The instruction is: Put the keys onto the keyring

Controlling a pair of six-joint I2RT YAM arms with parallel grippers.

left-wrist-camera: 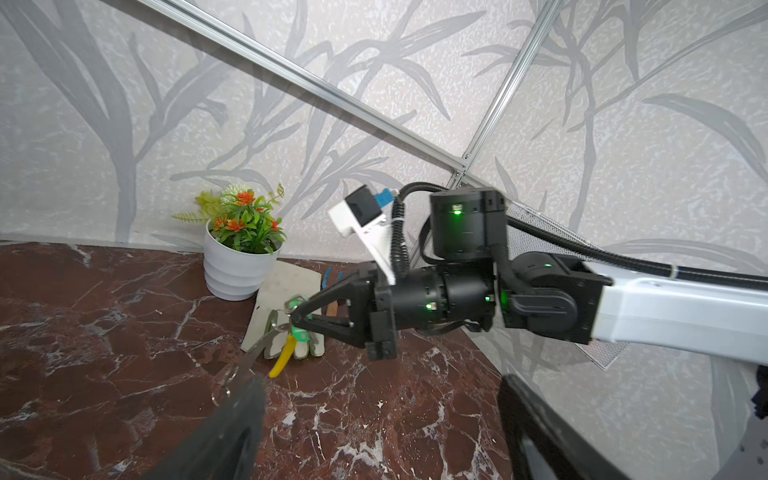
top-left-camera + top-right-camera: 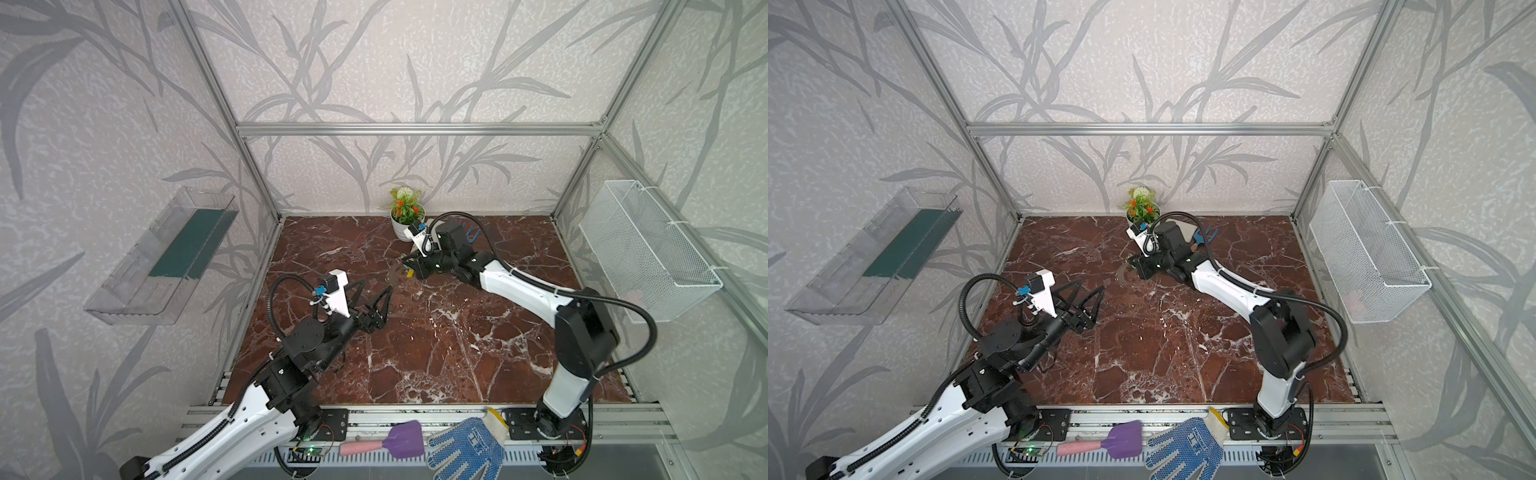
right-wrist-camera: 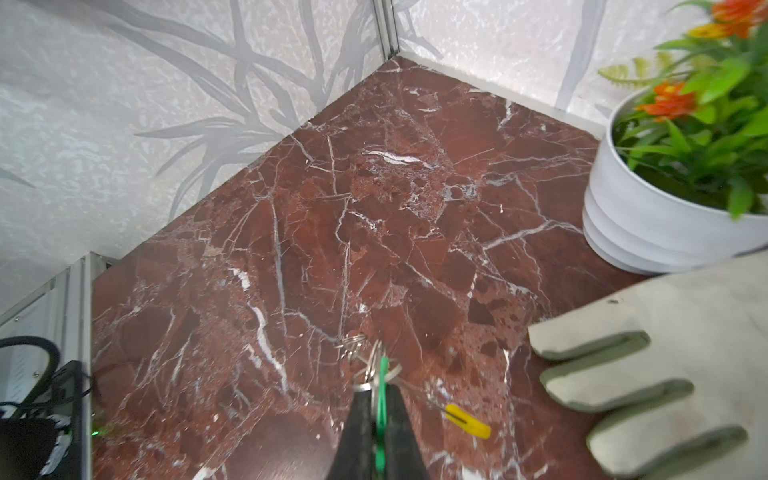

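Observation:
Next, my right gripper draws back and down to release the green key (image 3: 383, 372) on the bare marble surface, since that clear patch lies below and back from it.
My right gripper (image 3: 380, 395) is shut on the green key (image 3: 383, 372), which stands edge-on between its jaws with thin metal beside it. From that grip the grey keyring (image 1: 253, 353) hangs toward the marble floor. Its yellow sleeve (image 3: 465, 420) and small silver rings (image 3: 353, 344) show beside the tips. In both top views this gripper (image 2: 405, 261) (image 2: 1132, 264) is mid-table near the back, with the hoop (image 2: 395, 276) just left of it. My left gripper (image 2: 377, 286) (image 2: 1091, 286) stands open a short way left of the hoop, and nothing lies between its fingers (image 1: 237, 424).
A white flower pot (image 2: 405, 229) (image 3: 648, 232) and a grey glove (image 3: 665, 353) (image 1: 286, 282) lie close behind the right gripper, with a blue tool (image 2: 471, 237) further right. A wire basket (image 2: 648, 249) hangs on the right wall, a clear bin (image 2: 162, 257) on the left. A blue glove (image 2: 465, 449) and purple spatula (image 2: 403, 438) rest on the front rail.

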